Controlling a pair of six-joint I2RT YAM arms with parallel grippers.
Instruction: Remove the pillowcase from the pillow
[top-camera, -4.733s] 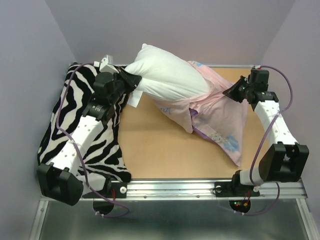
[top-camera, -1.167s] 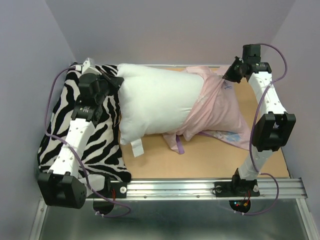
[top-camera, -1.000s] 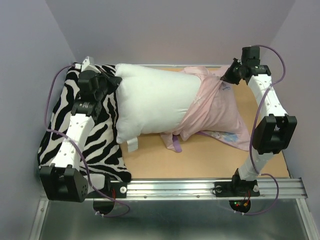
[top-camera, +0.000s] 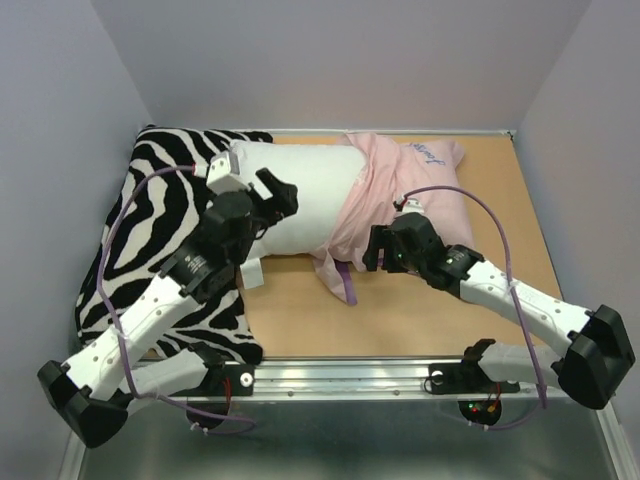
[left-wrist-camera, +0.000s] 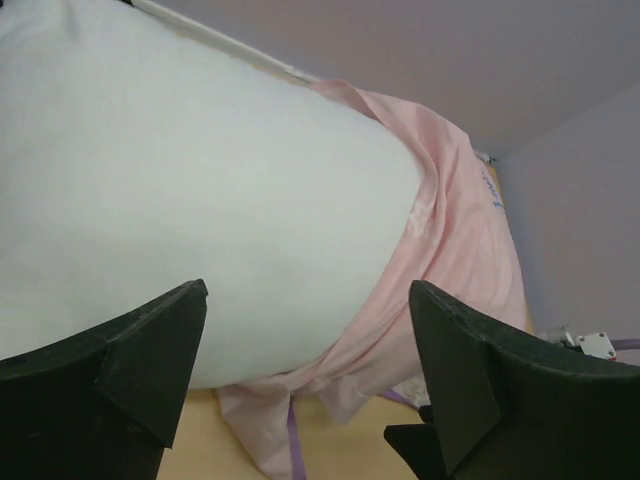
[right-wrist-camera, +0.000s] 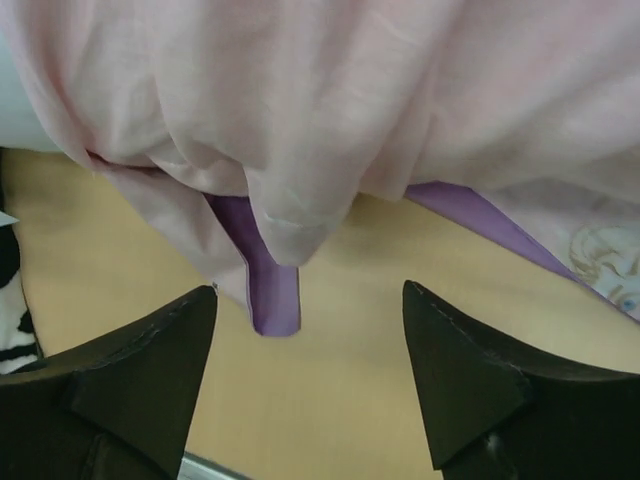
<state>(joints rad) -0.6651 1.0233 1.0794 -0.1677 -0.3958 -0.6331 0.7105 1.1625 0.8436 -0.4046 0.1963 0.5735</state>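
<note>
My right gripper lowers and reaches away from my base onto the pink fold at the pillowcase's front (top-camera: 359, 261) (right-wrist-camera: 294, 228) next.
The white pillow (top-camera: 295, 190) lies flat at the back of the table, its right half still inside the pale pink pillowcase (top-camera: 400, 185). A loose flap with a purple edge (top-camera: 345, 280) hangs off the front. My left gripper (top-camera: 276, 197) hovers open over the pillow's front left part; the left wrist view shows the pillow (left-wrist-camera: 200, 190) and pillowcase (left-wrist-camera: 455, 240) beyond its empty gripper (left-wrist-camera: 305, 295). My right gripper (top-camera: 378, 250) stands open just in front of the pillowcase (right-wrist-camera: 350, 90), above the purple strip (right-wrist-camera: 268, 285), holding nothing.
A zebra-striped cloth (top-camera: 150, 230) fills the table's left side, under my left arm. Bare wooden table (top-camera: 400, 320) shows in front of the pillow. A metal rail (top-camera: 400, 375) runs along the near edge, and grey walls close in on three sides.
Both grippers opened and let go. The left arm swung from the pillow's left end over its front; the right arm came from the back right corner to the front of the pillowcase.
</note>
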